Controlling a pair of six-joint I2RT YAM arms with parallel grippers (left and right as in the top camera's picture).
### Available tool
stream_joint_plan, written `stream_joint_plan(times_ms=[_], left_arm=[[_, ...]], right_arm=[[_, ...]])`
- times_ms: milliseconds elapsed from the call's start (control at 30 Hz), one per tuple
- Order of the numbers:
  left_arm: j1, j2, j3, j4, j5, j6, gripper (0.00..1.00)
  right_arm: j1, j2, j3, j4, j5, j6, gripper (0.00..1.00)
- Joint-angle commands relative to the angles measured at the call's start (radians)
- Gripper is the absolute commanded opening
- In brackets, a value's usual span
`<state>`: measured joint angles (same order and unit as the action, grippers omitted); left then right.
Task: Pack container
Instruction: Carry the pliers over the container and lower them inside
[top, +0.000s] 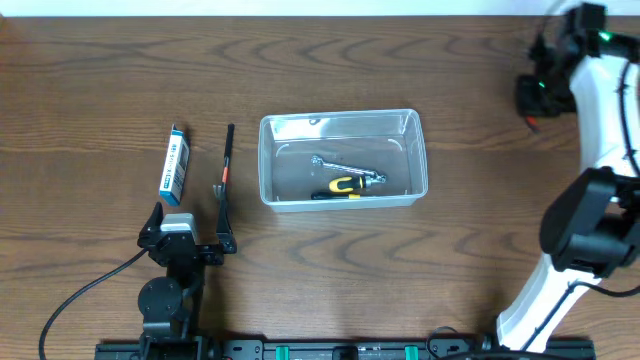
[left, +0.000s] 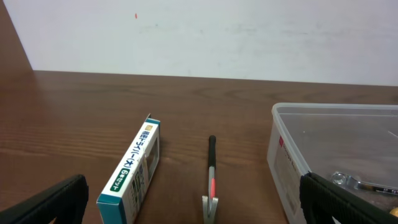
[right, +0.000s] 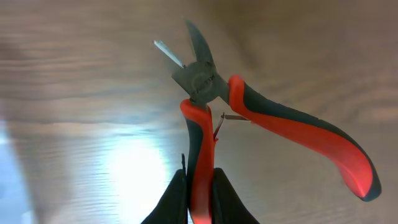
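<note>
The right gripper swings to the left in the overhead view next and brings the pliers down onto the container's bottom beyond the wrench (top: 346, 167), since that spot is empty.
The clear container (top: 421, 150) sits mid-table and holds a silver wrench (top: 346, 167) and a yellow-handled screwdriver (top: 345, 186). My right gripper (right: 198, 178) is shut on one handle of red-and-black cutting pliers (right: 292, 134), held above the wood far right of the container; the other handle splays free. In the overhead view that gripper (top: 533, 96) is at the back right. My left gripper (top: 187, 238) stands open near the front edge, left of the container. Between its fingers (left: 59, 200), farther on, lie a thin black-and-red tool (left: 211, 168) and a box (left: 134, 171). The container's wall (left: 289, 162) shows at right.
A small blue-and-white box (top: 175, 163) lies left of the thin tool (top: 226, 170), both left of the container. The white right arm (top: 590, 200) stands along the table's right side. A black cable (top: 90, 290) trails from the left arm's wrist.
</note>
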<state>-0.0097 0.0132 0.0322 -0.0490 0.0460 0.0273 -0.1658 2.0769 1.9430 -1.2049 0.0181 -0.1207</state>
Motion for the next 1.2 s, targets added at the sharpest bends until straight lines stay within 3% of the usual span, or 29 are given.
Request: stream_joint_plan(times_ms=[0,300,767,1167], left_arm=[[-0.003,-0.003,-0.028,-0.018,-0.008,0.010,0.98],[-0.003,-0.003,-0.028,-0.018,-0.008,0.010,0.98],[-0.003,-0.003,-0.028,-0.018,-0.008,0.010,0.98],[-0.003,-0.003,-0.028,-0.018,-0.008,0.010,0.98]], right_arm=[[0.096,0.004,0.096,-0.031,0.000,-0.027,0.01],[0.325,0.004,0.225,-0.114,0.000,-0.030,0.01],[0.644,0.004,0.230,-0.154,0.001,-0.079,0.03],[0.708,0.005,0.184,-0.159,0.000,-0.180,0.01]])
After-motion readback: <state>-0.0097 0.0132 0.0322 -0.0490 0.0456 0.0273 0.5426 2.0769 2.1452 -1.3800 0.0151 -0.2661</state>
